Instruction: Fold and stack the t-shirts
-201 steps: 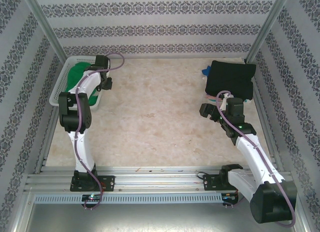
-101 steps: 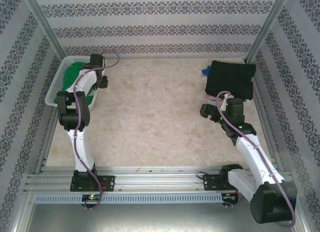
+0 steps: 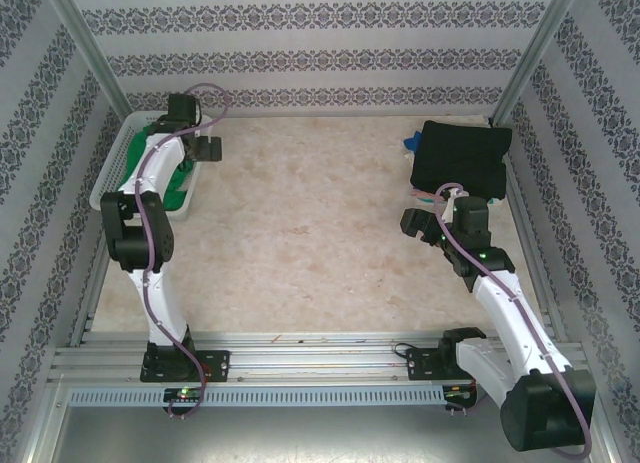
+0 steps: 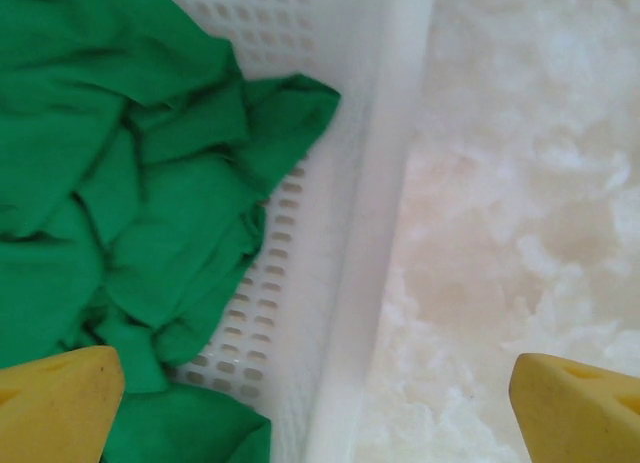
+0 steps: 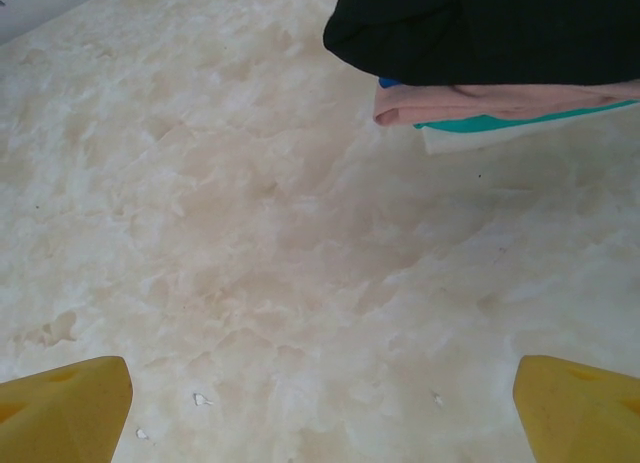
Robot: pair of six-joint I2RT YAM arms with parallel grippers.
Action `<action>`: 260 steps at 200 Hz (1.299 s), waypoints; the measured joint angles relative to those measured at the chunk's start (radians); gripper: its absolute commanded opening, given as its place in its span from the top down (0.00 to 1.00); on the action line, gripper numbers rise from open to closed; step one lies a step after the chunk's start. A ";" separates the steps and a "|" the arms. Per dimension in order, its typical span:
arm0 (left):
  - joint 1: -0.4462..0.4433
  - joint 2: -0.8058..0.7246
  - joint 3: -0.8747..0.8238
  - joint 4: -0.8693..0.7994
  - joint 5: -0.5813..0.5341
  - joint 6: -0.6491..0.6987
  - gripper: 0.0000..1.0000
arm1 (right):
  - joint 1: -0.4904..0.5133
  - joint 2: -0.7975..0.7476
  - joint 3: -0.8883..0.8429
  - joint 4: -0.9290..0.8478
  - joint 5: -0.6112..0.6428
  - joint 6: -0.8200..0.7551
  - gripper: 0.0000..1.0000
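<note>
I need to move my left gripper next from the basket's rim (image 4: 370, 233) in over the green t-shirt and down onto its bunched folds, because the end of one finger is above bare table.
A crumpled green t-shirt (image 4: 120, 173) lies in the white lattice basket (image 3: 110, 173) at the far left. My left gripper (image 4: 320, 413) hangs open over the basket's right rim (image 4: 370, 233). One yellow finger is above the green cloth and the other above the table, with nothing between them. In the top view the left gripper (image 3: 198, 148) is partway along the basket's right rim, toward the far end. At the far right a folded black t-shirt (image 3: 462, 158) tops a stack, with pink (image 5: 480, 103) and blue-green (image 5: 520, 118) layers beneath. My right gripper (image 5: 320, 413) is open and empty just short of that stack.
The marble-patterned tabletop (image 3: 310, 213) stretches between the basket and the stack. Patterned walls and metal posts (image 3: 530, 53) close in the far side and both flanks. A rail (image 3: 300, 358) with the arm bases runs along the near edge.
My left gripper has opened wide and moved toward the far end of the basket. The basket has shifted slightly left. The right arm has not moved.
</note>
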 measured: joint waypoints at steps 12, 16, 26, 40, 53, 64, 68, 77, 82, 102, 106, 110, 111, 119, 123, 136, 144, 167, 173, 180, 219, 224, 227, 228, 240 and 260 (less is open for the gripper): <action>0.013 -0.004 0.003 0.010 -0.017 -0.019 0.02 | 0.000 -0.011 0.000 0.001 0.000 0.000 0.02; 0.019 -0.003 0.006 0.010 -0.021 -0.030 0.03 | 0.000 -0.014 0.000 0.001 0.000 0.000 0.02; 0.040 0.008 0.011 0.009 -0.027 -0.054 0.03 | 0.000 -0.020 0.000 0.001 0.000 0.000 0.02; 0.081 0.037 0.027 0.010 -0.028 -0.093 0.03 | 0.002 -0.025 0.000 0.000 0.000 -0.005 0.02; 0.126 0.069 0.036 0.015 -0.025 -0.129 0.04 | 0.003 -0.026 0.000 0.000 0.000 -0.008 0.02; 0.165 0.097 0.039 0.023 -0.014 -0.154 0.06 | 0.008 -0.025 0.000 0.000 0.000 -0.011 0.02; 0.178 0.110 0.040 0.029 -0.008 -0.164 0.06 | 0.008 -0.025 0.000 0.001 0.000 -0.011 0.02; 0.204 0.134 0.045 0.036 0.010 -0.180 0.07 | 0.011 -0.024 0.000 0.002 0.000 -0.016 0.02; 0.217 0.150 0.050 0.037 0.016 -0.188 0.07 | 0.013 -0.023 0.000 0.002 0.000 -0.020 0.02; 0.243 0.225 0.101 0.035 0.043 -0.210 0.08 | 0.020 -0.007 0.000 0.005 -0.003 -0.030 0.02; 0.243 0.242 0.117 0.034 0.048 -0.213 0.08 | 0.022 -0.003 0.000 0.005 -0.004 -0.031 0.02; 0.243 0.260 0.135 0.032 0.053 -0.216 0.09 | 0.022 0.000 0.000 0.005 -0.005 -0.032 0.02; 0.242 0.262 0.138 0.032 0.054 -0.216 0.09 | 0.022 0.000 0.000 0.005 -0.005 -0.032 0.02; 0.240 0.296 0.169 0.030 0.062 -0.221 0.12 | 0.026 0.004 0.000 0.005 -0.005 -0.033 0.02; 0.240 0.311 0.182 0.027 0.065 -0.225 0.15 | 0.026 0.006 0.000 0.005 -0.006 -0.034 0.02; 0.235 0.356 0.225 0.013 0.076 -0.238 0.25 | 0.027 0.008 0.000 0.006 -0.007 -0.034 0.02; 0.235 0.373 0.244 0.005 0.080 -0.241 0.33 | 0.028 0.008 0.000 0.007 -0.007 -0.034 0.02; 0.238 0.384 0.260 -0.006 0.087 -0.253 0.62 | 0.028 0.008 0.000 0.008 -0.007 -0.034 0.02; 0.239 0.384 0.264 -0.009 0.093 -0.254 0.69 | 0.028 0.008 0.000 0.008 -0.007 -0.034 0.02; 0.239 0.384 0.269 -0.011 0.104 -0.257 0.76 | 0.028 0.008 0.000 0.008 -0.007 -0.034 0.02; 0.236 0.339 0.253 -0.021 0.161 -0.261 0.99 | 0.028 0.010 0.000 0.008 -0.007 -0.034 0.02; 0.236 0.317 0.240 -0.021 0.167 -0.261 1.00 | 0.028 0.010 0.000 0.008 -0.007 -0.034 0.02; 0.236 0.306 0.232 -0.022 0.168 -0.261 1.00 | 0.028 0.010 0.000 0.008 -0.007 -0.033 0.02; 0.236 0.297 0.228 -0.022 0.170 -0.262 1.00 | 0.028 0.010 0.000 0.008 -0.007 -0.033 0.02; 0.236 0.223 0.189 -0.021 0.181 -0.261 1.00 | 0.028 0.010 0.000 0.008 -0.007 -0.033 0.02; 0.235 0.032 0.088 0.024 0.182 -0.261 1.00 | 0.031 0.010 0.000 0.008 -0.005 -0.029 0.02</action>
